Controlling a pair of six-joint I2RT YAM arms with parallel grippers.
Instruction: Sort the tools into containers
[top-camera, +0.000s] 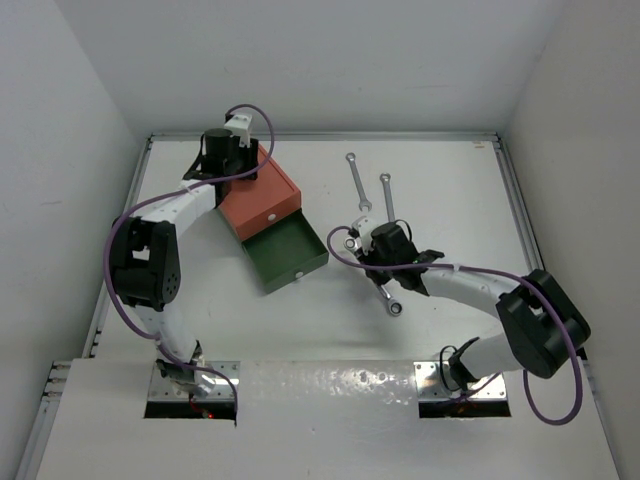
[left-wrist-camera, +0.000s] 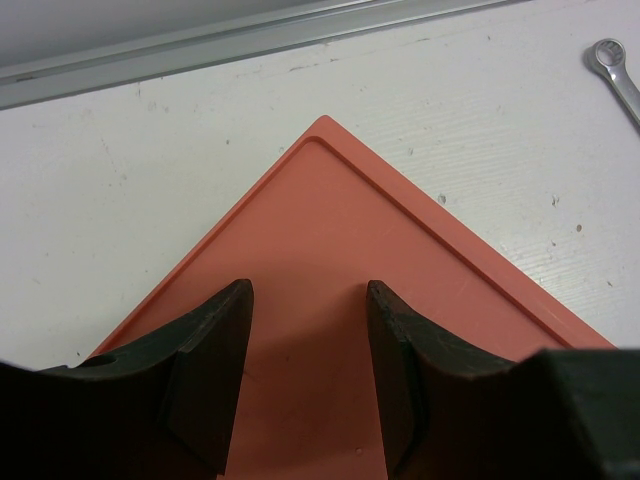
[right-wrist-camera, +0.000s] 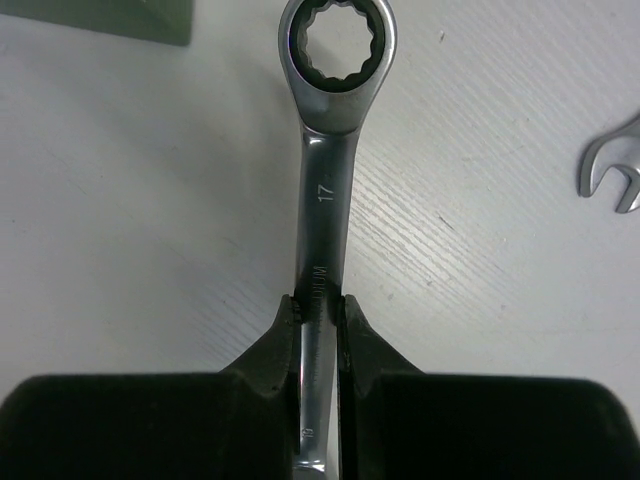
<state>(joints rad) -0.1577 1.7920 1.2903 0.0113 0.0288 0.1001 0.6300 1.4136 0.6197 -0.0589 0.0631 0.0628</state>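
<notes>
My right gripper will rise over the dark green drawer (top-camera: 287, 255) and lower to release the wrench, since that drawer lies to the gripper's left in the top view.
My right gripper (top-camera: 365, 246) is shut on the shank of a silver wrench (top-camera: 390, 301) marked 17, low over the table. In the right wrist view the gripper (right-wrist-camera: 320, 300) points the wrench's ring end (right-wrist-camera: 337, 45) toward the dark green drawer (right-wrist-camera: 110, 15). That drawer (top-camera: 287, 255) stands pulled out, and I see nothing inside it. The orange-red upper drawer (top-camera: 260, 195) sits above it, closed. My left gripper (top-camera: 228, 150) is open and empty over the orange top (left-wrist-camera: 330, 230), as the left wrist view (left-wrist-camera: 308, 290) shows. Two more wrenches (top-camera: 357, 180) (top-camera: 387, 195) lie behind. No hex keys show.
The table's raised metal rim (top-camera: 320, 136) runs along the back, and white walls close in both sides. The open end of one loose wrench shows at the right of the right wrist view (right-wrist-camera: 612, 175), and a ring end in the left wrist view (left-wrist-camera: 617, 65).
</notes>
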